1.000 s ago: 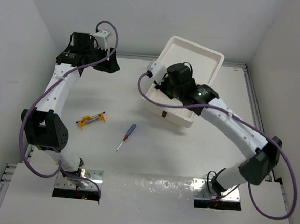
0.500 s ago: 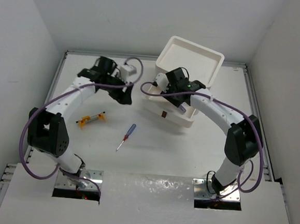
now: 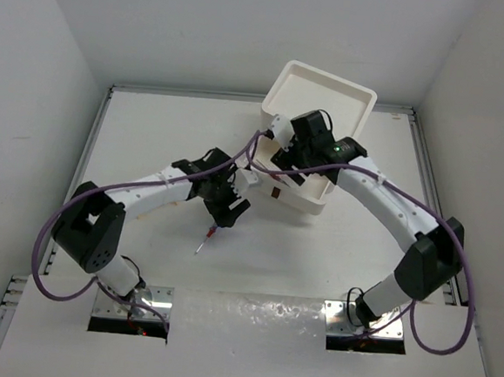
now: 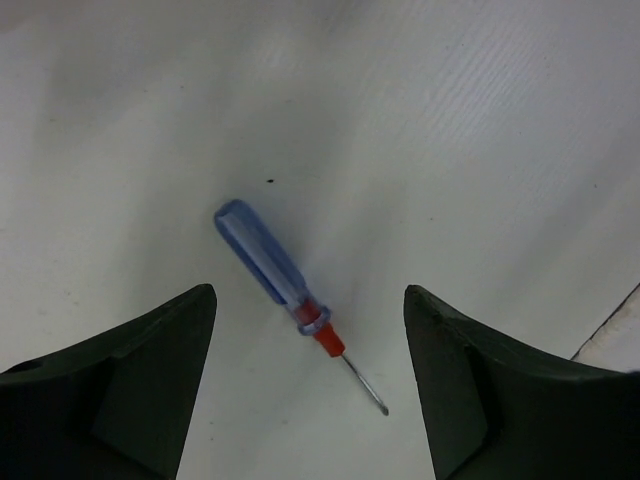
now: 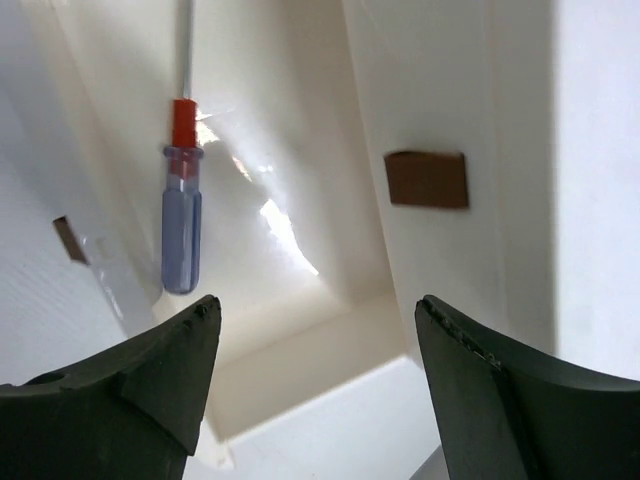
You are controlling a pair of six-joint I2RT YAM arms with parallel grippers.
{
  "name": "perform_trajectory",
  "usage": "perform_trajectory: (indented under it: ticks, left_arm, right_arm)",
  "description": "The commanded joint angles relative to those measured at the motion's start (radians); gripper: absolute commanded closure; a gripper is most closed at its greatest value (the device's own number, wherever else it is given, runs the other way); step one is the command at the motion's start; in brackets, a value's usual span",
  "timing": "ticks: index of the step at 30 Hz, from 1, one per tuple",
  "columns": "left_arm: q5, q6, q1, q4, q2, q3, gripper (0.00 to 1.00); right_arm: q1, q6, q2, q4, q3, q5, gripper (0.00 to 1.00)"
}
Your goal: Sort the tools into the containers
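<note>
My left gripper is above the blue handle's collar end (image 3: 214, 227) (image 4: 290, 288), and that end is between its spread fingers. It needs to lower those fingers around that end and close on it.
A blue-handled screwdriver (image 4: 268, 262) with a red collar lies flat on the table, its thin tip (image 3: 201, 245) poking out below my left gripper (image 3: 229, 213). That gripper (image 4: 310, 400) hovers open right above it, one finger on each side of the shaft, touching nothing. The white drawer unit (image 3: 357, 99) stands at the back right. My right gripper (image 3: 277, 159) hangs open and empty over a pulled-out drawer (image 5: 300, 330). Inside that drawer lies a second blue-handled screwdriver (image 5: 181, 225) with a red collar, clear of my right gripper (image 5: 315, 385).
Dark red-brown tabs (image 5: 427, 179) mark the drawer fronts, and one (image 3: 274, 191) faces the table's middle. White walls close in the table at the left, back and right. My left arm (image 3: 152, 185) lies low across the left half of the table.
My left arm has swung from the back left corner to above the loose screwdriver. My right gripper stayed over the drawer unit and its jaws have opened wide.
</note>
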Motion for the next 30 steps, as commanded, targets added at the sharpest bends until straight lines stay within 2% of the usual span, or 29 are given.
perform_trajectory:
  ticks: [1,5,6,9,12,15,17,21,24,27,28,30]
  left_arm:
    - [-0.114,-0.014,-0.025,0.070,0.052,-0.048,0.28]
    - [-0.166,-0.003,-0.025,0.137,0.086,-0.098,0.36]
    - [-0.175,0.000,-0.025,0.149,0.090,-0.124,0.42]
    - [-0.205,0.013,-0.032,0.183,0.121,-0.166,0.51]
    - [-0.212,0.032,-0.044,0.223,0.133,-0.207,0.55]
    - [-0.229,0.047,-0.050,0.261,0.150,-0.229,0.77]
    - [-0.222,0.053,-0.050,0.248,0.152,-0.209,1.00]
    - [-0.130,0.101,-0.050,0.118,0.100,-0.115,1.00]
    - [0.000,0.205,-0.053,-0.074,0.026,0.018,1.00]
    - [0.085,0.346,-0.077,-0.348,-0.024,0.220,1.00]
    - [0.091,0.386,-0.088,-0.398,-0.031,0.342,1.00]
    - [0.114,0.473,-0.124,-0.488,-0.011,0.479,1.00]
  right_arm:
    - [0.005,0.088,-0.116,0.062,-0.003,-0.007,0.23]
    - [0.004,0.101,-0.171,0.045,-0.035,0.026,0.21]
    - [0.004,0.103,-0.179,0.045,-0.044,0.042,0.21]
    - [0.004,0.105,-0.214,0.039,-0.071,0.082,0.21]
    - [0.004,0.108,-0.236,0.048,-0.081,0.096,0.20]
    - [0.004,0.111,-0.252,0.055,-0.081,0.113,0.20]
    - [0.004,0.111,-0.265,0.060,-0.080,0.116,0.20]
    - [0.004,0.112,-0.277,0.057,-0.060,0.117,0.19]
    - [0.004,0.127,-0.280,0.048,-0.029,0.122,0.19]
    - [0.002,0.155,-0.285,0.048,0.004,0.140,0.18]
    - [0.002,0.169,-0.285,0.051,0.012,0.145,0.18]
    - [-0.001,0.183,-0.280,0.051,0.034,0.166,0.16]
